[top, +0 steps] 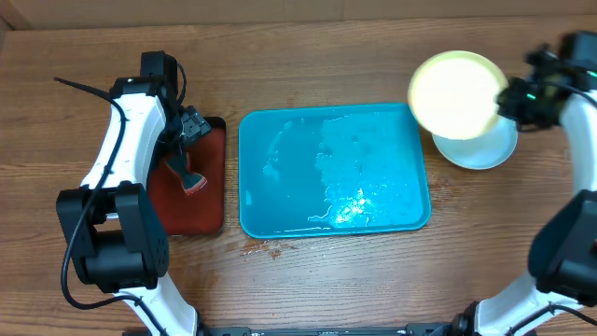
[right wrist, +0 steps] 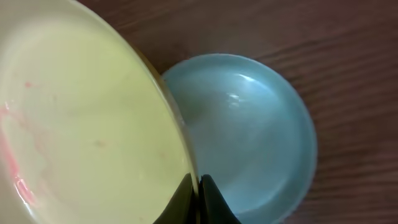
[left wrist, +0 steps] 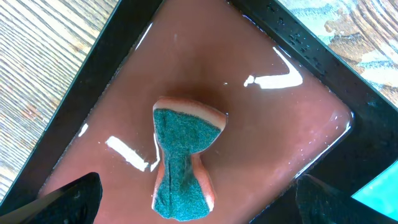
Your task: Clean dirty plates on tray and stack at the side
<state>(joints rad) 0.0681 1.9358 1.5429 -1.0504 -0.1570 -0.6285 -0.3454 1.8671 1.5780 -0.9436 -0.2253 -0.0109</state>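
The right gripper moves the yellow-green plate away from the blue tray (top: 280, 201) next, back and down onto the light blue plate (top: 490, 149).
My right gripper (top: 508, 98) is shut on the rim of a yellow-green plate (top: 457, 93) and holds it tilted above a light blue plate (top: 490, 149) lying on the table right of the blue tray (top: 280, 201). In the right wrist view the yellow-green plate (right wrist: 81, 124) shows faint red smears at its left, and my right gripper (right wrist: 199, 199) pinches its edge over the light blue plate (right wrist: 255, 124). My left gripper (top: 191, 131) is open above a green-and-pink sponge (left wrist: 183, 162) on the dark red tray (left wrist: 286, 130). The blue tray is wet and holds no plates.
The dark red tray (top: 210, 201) with black rim lies left of the blue tray, sponge (top: 193, 179) on it. Water drops lie on the wood (top: 270, 247) in front of the blue tray. My arms stand at the front table edge.
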